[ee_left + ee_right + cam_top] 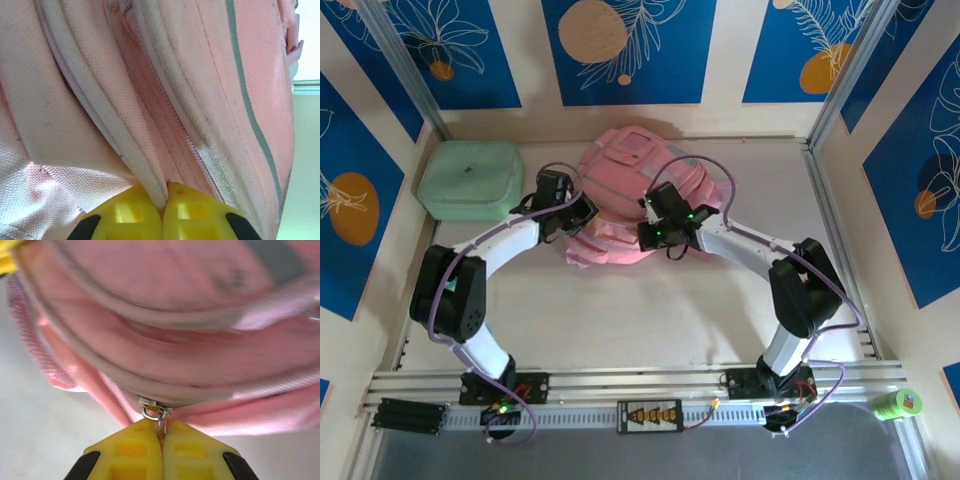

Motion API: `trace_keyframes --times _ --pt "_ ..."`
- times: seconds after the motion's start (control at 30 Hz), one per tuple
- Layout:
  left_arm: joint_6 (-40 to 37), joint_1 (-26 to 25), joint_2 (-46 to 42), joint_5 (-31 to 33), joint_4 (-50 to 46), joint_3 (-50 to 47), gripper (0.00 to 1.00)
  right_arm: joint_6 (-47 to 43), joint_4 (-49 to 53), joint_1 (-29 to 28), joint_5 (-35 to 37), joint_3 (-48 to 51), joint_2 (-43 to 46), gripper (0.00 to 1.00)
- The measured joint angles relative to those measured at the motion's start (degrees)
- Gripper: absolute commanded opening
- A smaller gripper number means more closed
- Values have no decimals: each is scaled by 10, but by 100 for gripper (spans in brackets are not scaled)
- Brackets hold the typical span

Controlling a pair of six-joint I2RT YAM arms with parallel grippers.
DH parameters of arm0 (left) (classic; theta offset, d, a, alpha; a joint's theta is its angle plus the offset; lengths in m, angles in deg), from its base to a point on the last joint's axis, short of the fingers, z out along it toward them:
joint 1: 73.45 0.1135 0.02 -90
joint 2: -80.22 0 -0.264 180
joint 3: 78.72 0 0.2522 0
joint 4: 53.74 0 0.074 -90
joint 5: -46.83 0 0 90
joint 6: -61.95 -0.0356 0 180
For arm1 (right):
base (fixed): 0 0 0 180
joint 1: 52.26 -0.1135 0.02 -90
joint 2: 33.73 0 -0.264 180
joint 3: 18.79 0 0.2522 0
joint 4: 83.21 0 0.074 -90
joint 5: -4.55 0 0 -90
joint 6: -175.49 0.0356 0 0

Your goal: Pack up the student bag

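I will next move my right gripper outward around the bag's edge, away from my left gripper, and let go of the pull (159, 419), because the bag's unheld side lies outward of it.
The student bag (635, 190), a soft pink backpack, lies at the back middle of the table. My left gripper (585, 212) is at its left side, shut on a pale piped seam of the bag (152, 185) beside a zipper track (200, 155). My right gripper (647, 235) is at the bag's near edge, shut on the metal zipper pull (159, 419) that hangs from its slider (150, 405). The yellow fingertips (137, 447) meet around the pull's ring.
A mint green rounded case (470, 180) sits at the back left, close to the left arm. Walls with blue panels enclose the table on three sides. A green tape roll (898, 404) lies off the near right rail.
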Motion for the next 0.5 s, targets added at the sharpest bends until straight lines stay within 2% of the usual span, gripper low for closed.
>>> trace_keyframes --times 0.23,0.5 --pt "-32 0 -4 -4 -14 1 0 -13 9 61 3 12 9 0" --pt "-86 8 -12 -4 -47 5 0 -36 65 136 -9 -71 -66 0"
